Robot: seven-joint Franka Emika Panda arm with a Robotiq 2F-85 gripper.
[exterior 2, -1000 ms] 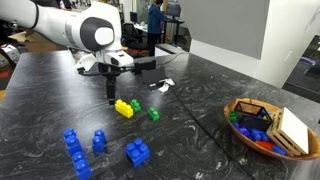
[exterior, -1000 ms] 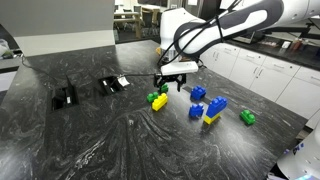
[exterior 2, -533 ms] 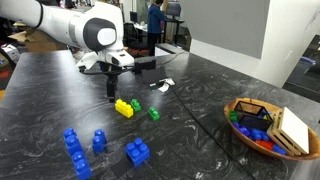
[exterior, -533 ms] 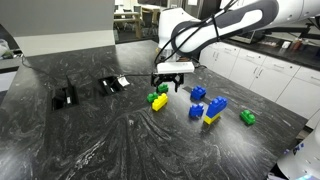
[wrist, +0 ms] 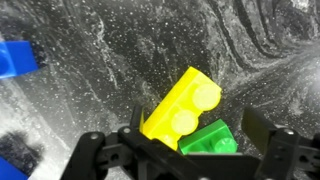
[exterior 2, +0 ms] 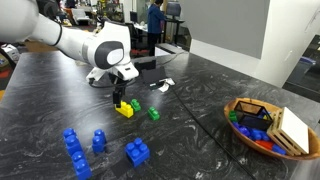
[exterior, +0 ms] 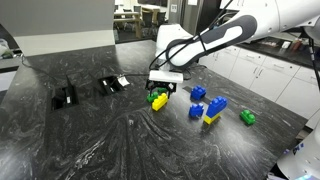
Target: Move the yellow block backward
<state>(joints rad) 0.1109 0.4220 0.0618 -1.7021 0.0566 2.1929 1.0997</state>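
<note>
My wide-open fingers will lower slightly around the yellow block (exterior: 159, 102), then close.
The yellow block (exterior: 159, 102) lies on the dark marble table, with a green brick (exterior: 152, 97) touching its side. It also shows in the other exterior view (exterior 2: 124, 109). My gripper (exterior: 160, 92) is low over it, also seen in an exterior view (exterior 2: 121, 99). In the wrist view the yellow block (wrist: 183, 108) lies slanted, with the green brick (wrist: 210, 138) against its lower right. My gripper (wrist: 200, 140) is open. Its fingers (wrist: 266, 130) stand wide on either side of both bricks and touch neither.
Blue bricks (exterior: 198, 93) and a blue brick joined on a yellow one (exterior: 213, 108) lie nearby, with a lone green brick (exterior: 247, 117) further off. Another green brick (exterior 2: 153, 114) lies beside the yellow block. A basket of toys (exterior 2: 240, 105) and several blue bricks (exterior 2: 137, 151) sit towards the front.
My gripper has come down towards the bricks and is still above the yellow block. The bricks have not moved.
</note>
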